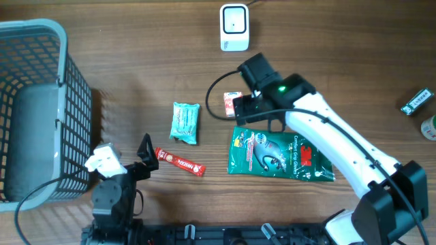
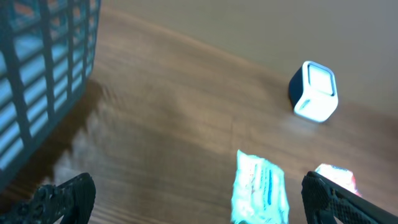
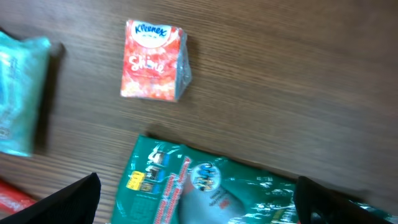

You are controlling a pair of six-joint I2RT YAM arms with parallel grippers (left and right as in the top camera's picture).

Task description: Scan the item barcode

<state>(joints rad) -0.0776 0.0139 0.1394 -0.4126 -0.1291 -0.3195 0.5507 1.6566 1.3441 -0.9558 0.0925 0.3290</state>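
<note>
The red Kleenex pack is below and outward of my open right gripper, so I should next turn the gripper and lower it outward onto the pack's near end.
A green packet of grip gloves lies flat on the wooden table, and my right gripper hovers over its left end. In the right wrist view the gripper is open, its dark fingers wide on either side of the packet with nothing held. A red Kleenex pack lies just beyond it. The white scanner stands at the far edge. My left gripper is open and empty low at the front left, with a teal tissue pack ahead of it.
A grey mesh basket fills the left side. A red coffee stick lies between the left gripper and the green packet. A small green-and-white pack and another item sit at the right edge.
</note>
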